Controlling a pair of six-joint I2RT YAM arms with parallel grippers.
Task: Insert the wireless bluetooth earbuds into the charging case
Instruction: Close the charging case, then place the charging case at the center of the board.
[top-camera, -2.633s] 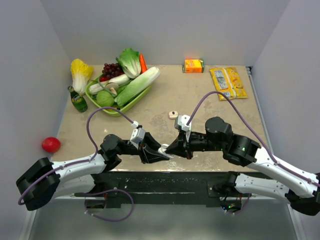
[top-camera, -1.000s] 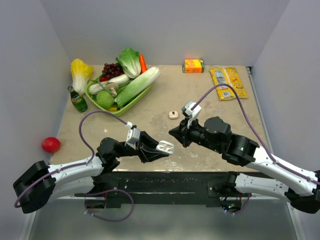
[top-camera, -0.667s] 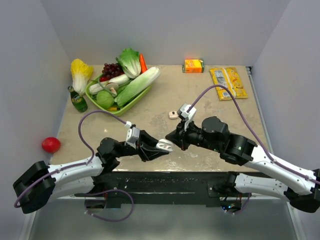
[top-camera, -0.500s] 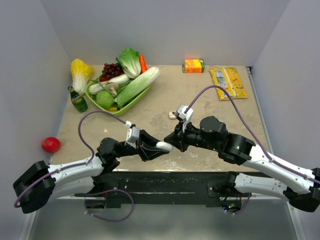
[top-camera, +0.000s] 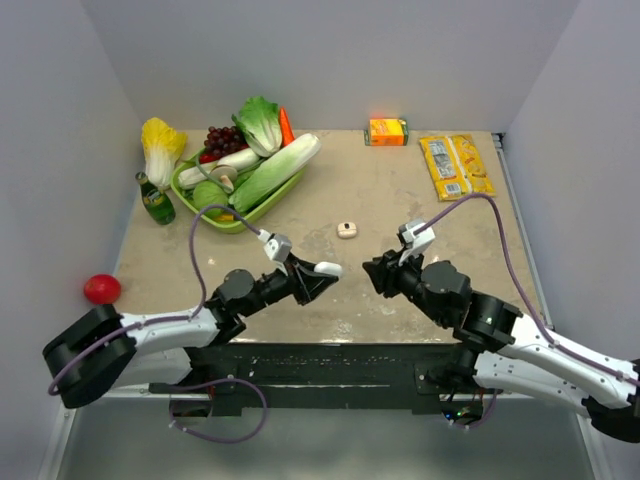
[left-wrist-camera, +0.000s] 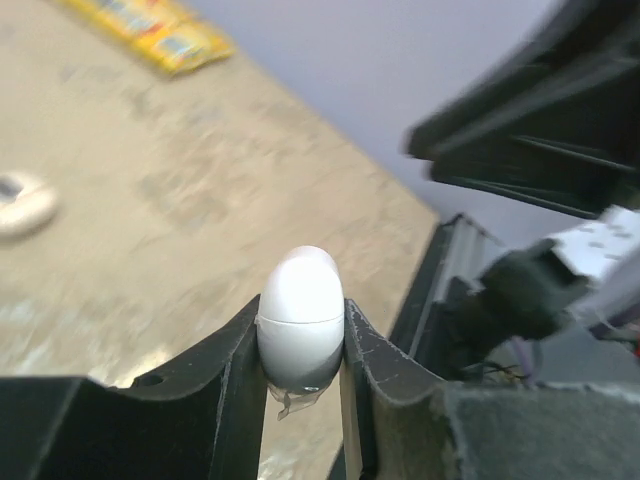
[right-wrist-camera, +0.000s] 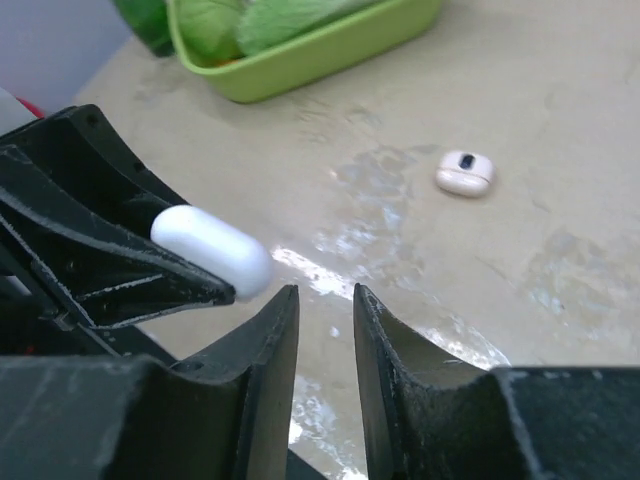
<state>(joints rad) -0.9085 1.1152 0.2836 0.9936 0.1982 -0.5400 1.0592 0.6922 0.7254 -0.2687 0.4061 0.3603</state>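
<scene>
I need to lower my left gripper next, tipping its fingers downward, to the table on the near side of the other small white case (top-camera: 347, 230), since the charging case (top-camera: 328, 268) is still raised.
The charging case (top-camera: 328, 268) is a white pebble with its lid down, a seam showing around its middle (left-wrist-camera: 301, 310). My left gripper (top-camera: 318, 272) is shut on it and holds it above the table near the front edge, its jaws pressed on both sides (left-wrist-camera: 301, 345). My right gripper (top-camera: 376, 272) hovers just right of the case, apart from it. Its jaws stand a little open with nothing between them (right-wrist-camera: 325, 300); the case (right-wrist-camera: 212, 250) shows just to their left. One other small cream case (top-camera: 347, 230) lies on the table beyond both grippers, also in the right wrist view (right-wrist-camera: 464, 173).
A green tray (top-camera: 228, 220) of vegetables stands at the back left, with a green bottle (top-camera: 155, 200) beside it. An orange carton (top-camera: 388, 131) and a yellow packet (top-camera: 457, 166) lie at the back right. A red ball (top-camera: 101, 289) sits on the table at its left edge.
The case sat with its lid open in the left gripper; the right gripper came up against it, then drew back to the right and opened. The lid is now down.
</scene>
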